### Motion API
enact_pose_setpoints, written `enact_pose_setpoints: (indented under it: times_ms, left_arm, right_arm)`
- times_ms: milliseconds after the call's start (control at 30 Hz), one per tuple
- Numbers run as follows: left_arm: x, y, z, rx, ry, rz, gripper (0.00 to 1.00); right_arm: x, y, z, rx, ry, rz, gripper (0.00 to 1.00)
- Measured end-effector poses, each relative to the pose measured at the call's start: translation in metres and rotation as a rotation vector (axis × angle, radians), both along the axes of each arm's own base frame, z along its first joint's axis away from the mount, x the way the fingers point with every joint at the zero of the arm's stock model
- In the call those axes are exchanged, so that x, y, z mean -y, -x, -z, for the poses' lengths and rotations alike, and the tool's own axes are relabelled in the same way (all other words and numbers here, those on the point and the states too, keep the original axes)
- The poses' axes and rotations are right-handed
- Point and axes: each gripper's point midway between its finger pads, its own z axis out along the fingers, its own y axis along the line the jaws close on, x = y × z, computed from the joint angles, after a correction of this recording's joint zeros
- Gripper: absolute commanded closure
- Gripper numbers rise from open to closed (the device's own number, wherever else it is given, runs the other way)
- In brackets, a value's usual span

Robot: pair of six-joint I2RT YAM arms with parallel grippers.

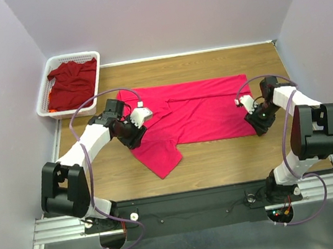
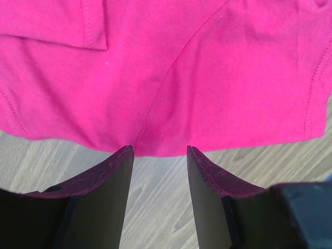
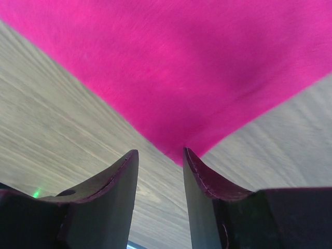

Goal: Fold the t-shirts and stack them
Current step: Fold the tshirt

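The cloth barely reaches the open fingers of my left gripper, so I will next move it down and slightly toward the sleeve, onto the shirt's edge by the sleeve seam (image 1: 136,152) (image 2: 168,152).
A bright pinkish-red t-shirt (image 1: 199,110) lies flat across the middle of the table, one sleeve pointing toward the near left. My left gripper (image 1: 135,139) sits at its left edge. In the left wrist view the gripper (image 2: 160,149) is open, with bare wood between the fingers and the shirt's hem (image 2: 181,78) just past the tips. My right gripper (image 1: 259,125) is at the shirt's near right corner. It too is open (image 3: 160,152), and the cloth corner (image 3: 197,67) ends right at the fingertips. A darker maroon t-shirt (image 1: 73,81) lies crumpled in the basket.
A white mesh basket (image 1: 46,98) stands at the far left corner against the wall. Light walls close in the table on three sides. Bare wood (image 1: 222,160) runs between the shirt and the black rail that holds the arm bases.
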Motion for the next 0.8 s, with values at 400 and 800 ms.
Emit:
enact_pose_setpoints:
  times_ms: [400, 800]
  left_arm:
    - [0.002, 0.0, 0.011, -0.006, -0.016, 0.01, 0.42]
    - [0.003, 0.017, 0.041, -0.032, -0.089, 0.08, 0.43]
  right_arm:
    - [0.011, -0.001, 0.018, 0.037, 0.071, -0.065, 0.64]
    - [0.02, -0.012, 0.019, 0.081, 0.124, -0.069, 0.99]
